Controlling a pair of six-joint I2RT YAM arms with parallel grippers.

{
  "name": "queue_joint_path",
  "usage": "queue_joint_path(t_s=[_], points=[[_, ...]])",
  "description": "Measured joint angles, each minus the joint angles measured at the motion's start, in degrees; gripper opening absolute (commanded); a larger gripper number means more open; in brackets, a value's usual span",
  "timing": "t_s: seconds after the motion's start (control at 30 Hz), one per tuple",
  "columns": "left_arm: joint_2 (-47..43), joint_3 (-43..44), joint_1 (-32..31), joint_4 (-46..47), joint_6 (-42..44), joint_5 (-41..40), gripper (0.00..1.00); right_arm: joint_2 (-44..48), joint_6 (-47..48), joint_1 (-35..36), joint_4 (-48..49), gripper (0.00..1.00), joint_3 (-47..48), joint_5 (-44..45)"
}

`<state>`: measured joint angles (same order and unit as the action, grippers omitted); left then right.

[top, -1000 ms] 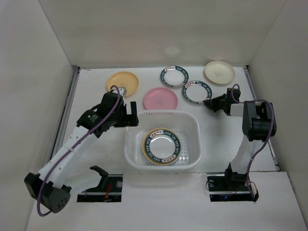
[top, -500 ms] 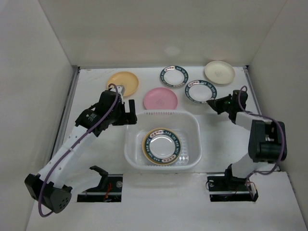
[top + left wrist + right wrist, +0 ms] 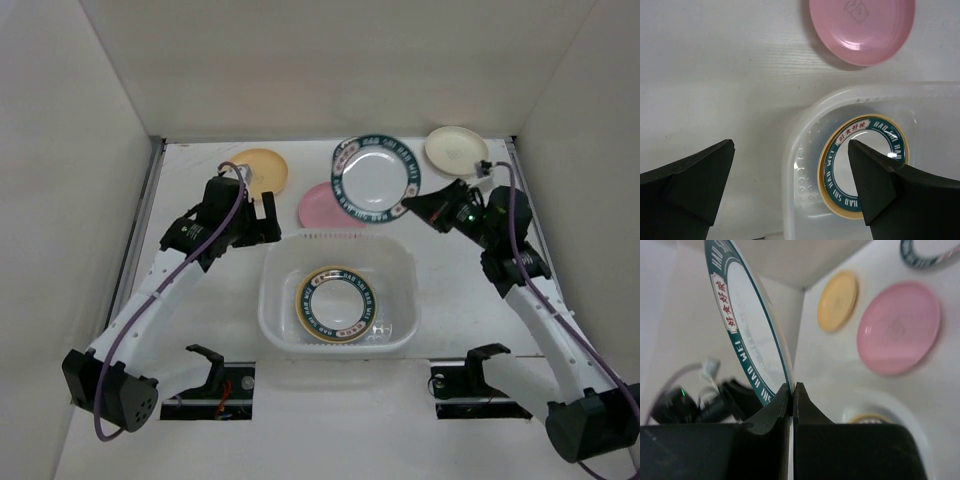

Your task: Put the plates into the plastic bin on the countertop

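Note:
Next, the right gripper brings the green-rimmed plate back and down onto the stack in the bin.
My right gripper is shut on the rim of a white plate with a green patterned rim and holds it tilted in the air beyond the plastic bin. In the right wrist view the pads pinch that plate edge-on. Inside the bin a green-rimmed plate lies on a yellow-orange one. My left gripper is open and empty above the bin's far left corner. On the countertop lie a yellow plate, a pink plate and a cream plate.
White walls close in the countertop on the left, back and right. The lifted plate hides part of the pink plate and the area behind it. Another green-rimmed plate shows at the top edge of the right wrist view.
My right gripper took hold of the green-rimmed plate and lifted it off the countertop, tilting it up. My left gripper drew slightly back from the bin.

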<state>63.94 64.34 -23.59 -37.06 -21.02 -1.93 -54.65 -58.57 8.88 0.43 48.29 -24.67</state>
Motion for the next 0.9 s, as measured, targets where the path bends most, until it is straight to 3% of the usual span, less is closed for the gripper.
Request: queue_joint_path(t_s=[0.2,0.43,0.67,0.9], points=[[0.46,0.48,2.75,1.51,0.15,0.11,1.00,4.55,9.22,17.57,-18.95,0.01,-0.42,2.23],[0.46,0.66,5.44,2.14,0.13,0.00,1.00,3.52,16.96,26.16,-35.36,0.03,-1.53,11.45],[0.07,0.66,5.44,2.14,-0.09,0.02,1.00,-4.42,20.65,29.42,-38.21,0.03,-1.55,16.17],[-2.67,0.59,5.73,2.12,-0.50,0.02,1.00,-10.88,22.71,29.92,-37.20,0.16,-0.63,17.22]])
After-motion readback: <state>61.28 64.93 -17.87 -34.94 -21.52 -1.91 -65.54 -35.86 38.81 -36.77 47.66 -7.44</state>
